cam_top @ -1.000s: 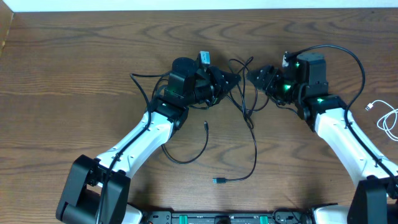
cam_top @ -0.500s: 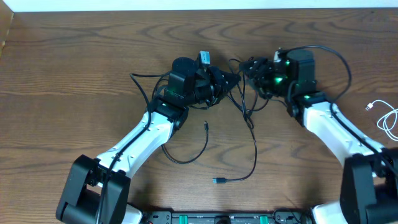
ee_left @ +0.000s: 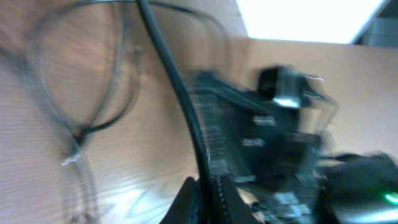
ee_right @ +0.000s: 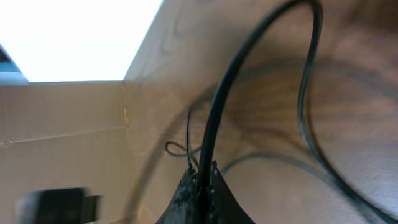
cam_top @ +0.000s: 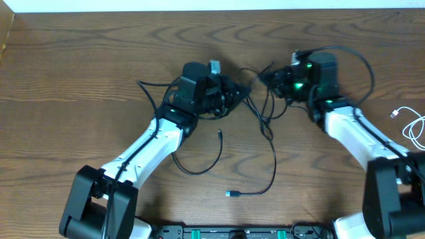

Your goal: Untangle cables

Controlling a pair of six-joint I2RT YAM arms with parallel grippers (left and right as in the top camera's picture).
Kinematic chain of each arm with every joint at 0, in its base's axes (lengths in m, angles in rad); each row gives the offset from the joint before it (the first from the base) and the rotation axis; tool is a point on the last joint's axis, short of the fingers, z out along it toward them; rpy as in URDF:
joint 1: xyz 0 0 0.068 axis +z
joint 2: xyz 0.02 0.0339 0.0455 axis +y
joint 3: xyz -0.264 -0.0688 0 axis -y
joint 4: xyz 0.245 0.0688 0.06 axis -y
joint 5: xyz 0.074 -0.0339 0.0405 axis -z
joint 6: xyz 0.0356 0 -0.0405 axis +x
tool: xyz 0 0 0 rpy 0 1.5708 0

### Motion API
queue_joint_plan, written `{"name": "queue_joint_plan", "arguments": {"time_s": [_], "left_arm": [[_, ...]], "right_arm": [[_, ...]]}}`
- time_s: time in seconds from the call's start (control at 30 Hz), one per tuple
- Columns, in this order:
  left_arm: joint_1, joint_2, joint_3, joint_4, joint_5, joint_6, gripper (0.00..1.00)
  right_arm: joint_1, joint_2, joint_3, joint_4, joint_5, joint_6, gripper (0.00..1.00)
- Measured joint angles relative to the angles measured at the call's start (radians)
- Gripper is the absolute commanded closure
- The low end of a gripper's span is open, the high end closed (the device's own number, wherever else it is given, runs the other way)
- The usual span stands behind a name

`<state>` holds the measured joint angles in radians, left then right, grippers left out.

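Observation:
My right gripper draws the black cable to the right in the overhead view next, away from the tangle, onto bare tabletop, and releases it there.
Two black cables point(cam_top: 263, 113) lie tangled at mid-table between my grippers. One trails down to a blue-tipped plug point(cam_top: 232, 193); the other loops left past a small plug point(cam_top: 220, 133). My left gripper point(cam_top: 240, 90) is shut on a black cable point(ee_left: 168, 74) that runs up from its fingertips point(ee_left: 208, 198); that view is blurred. My right gripper point(cam_top: 265, 78) faces it from the right, shut on a black cable point(ee_right: 249, 68) pinched between its fingers point(ee_right: 186, 193). The white cable point(cam_top: 414, 127) lies apart at the right edge.
A thick black arm cord point(cam_top: 364, 58) arcs over the right arm. Another arm cord point(cam_top: 149, 89) loops left of the left wrist. The table's far edge point(cam_top: 199, 10) meets a white wall. The arm bases stand along the front edge.
My right gripper has moved left into the tangle and shut on a black cable. My left gripper stayed shut on its cable and shifted slightly left.

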<state>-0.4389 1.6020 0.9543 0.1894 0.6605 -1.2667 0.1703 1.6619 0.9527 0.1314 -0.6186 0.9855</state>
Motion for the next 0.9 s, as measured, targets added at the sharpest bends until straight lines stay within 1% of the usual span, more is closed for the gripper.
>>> {"name": "queue_joint_plan", "arguments": {"time_s": [0.1,0.2,0.3,0.4,0.5,0.6,0.77,0.9], "left_arm": [[0.035,0.000,0.000,-0.079,-0.001,0.020,0.92],[0.079,0.000,0.000,-0.066,0.000,0.050,0.92],[0.128,0.000,-0.001,0.021,0.008,0.076,0.92],[0.174,0.000,-0.004,0.193,0.041,0.091,0.92],[0.211,0.000,-0.006,0.379,0.092,0.088,0.92],[0.250,0.000,-0.006,0.483,0.147,0.073,0.92],[0.335,0.000,-0.006,0.498,0.233,0.043,0.92],[0.372,0.000,-0.006,0.498,0.274,0.035,0.92]], "right_arm": [[-0.082,-0.089,0.000,-0.034,-0.003,-0.085,0.99],[-0.182,-0.215,0.000,-0.097,0.023,-0.171,0.99],[-0.290,-0.340,0.002,-0.190,0.082,-0.256,0.99],[-0.364,-0.412,0.004,-0.272,0.132,-0.333,0.99],[-0.395,-0.427,0.004,-0.330,0.183,-0.393,0.99],[-0.401,-0.425,0.004,-0.365,0.249,-0.428,0.99],[-0.401,-0.425,0.004,-0.383,0.312,-0.456,0.99],[-0.395,-0.425,0.004,-0.386,0.332,-0.482,0.99]]}}
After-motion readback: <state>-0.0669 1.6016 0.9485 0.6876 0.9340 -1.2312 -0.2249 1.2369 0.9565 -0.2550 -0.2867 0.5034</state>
